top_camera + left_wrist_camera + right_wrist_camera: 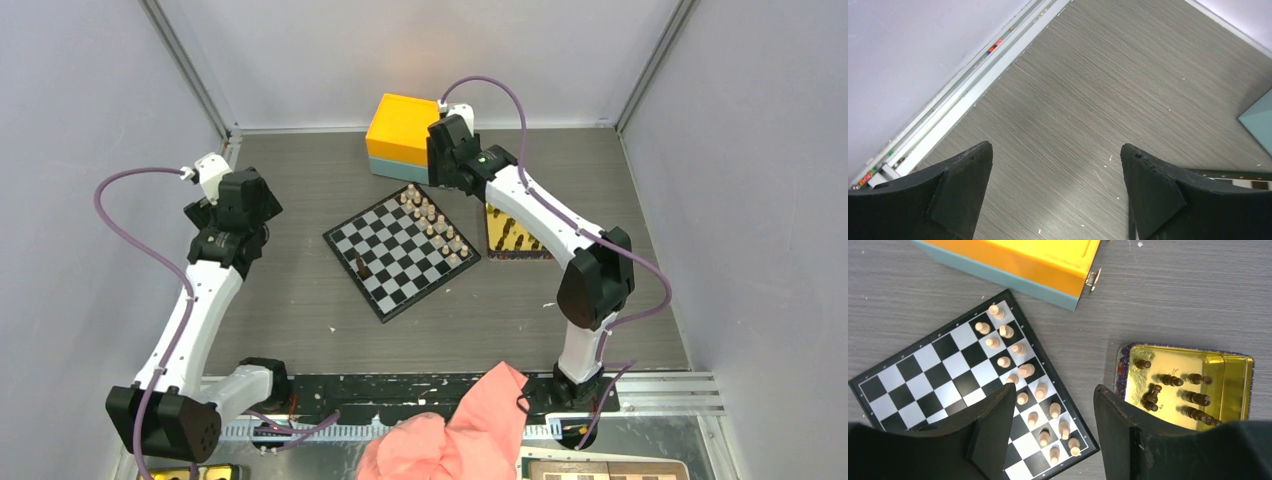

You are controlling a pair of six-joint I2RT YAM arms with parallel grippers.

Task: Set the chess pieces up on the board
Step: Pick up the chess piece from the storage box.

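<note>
The board lacks most dark pieces. My right gripper moves over the gold tin (1233, 370) next, turns and lowers onto the far row's middle dark piece (1171, 380).
The board (400, 255) lies tilted at the table's middle. Light tan chess pieces (1020, 371) stand in two rows along its far right side (435, 225). One dark piece (358, 266) stands alone near its left side. More dark pieces (1173, 381) lie in a gold tin (1233, 370) right of the board. My right gripper (1054, 387) hovers open and empty above the gap between board (938, 375) and tin. My left gripper (1056, 146) is open and empty over bare table at the far left, well away from the board.
A yellow and teal box (400, 135) sits behind the board, close to the right wrist. A pink cloth (450, 430) lies at the near edge between the arm bases. A rail (963, 90) and the wall run along the left side.
</note>
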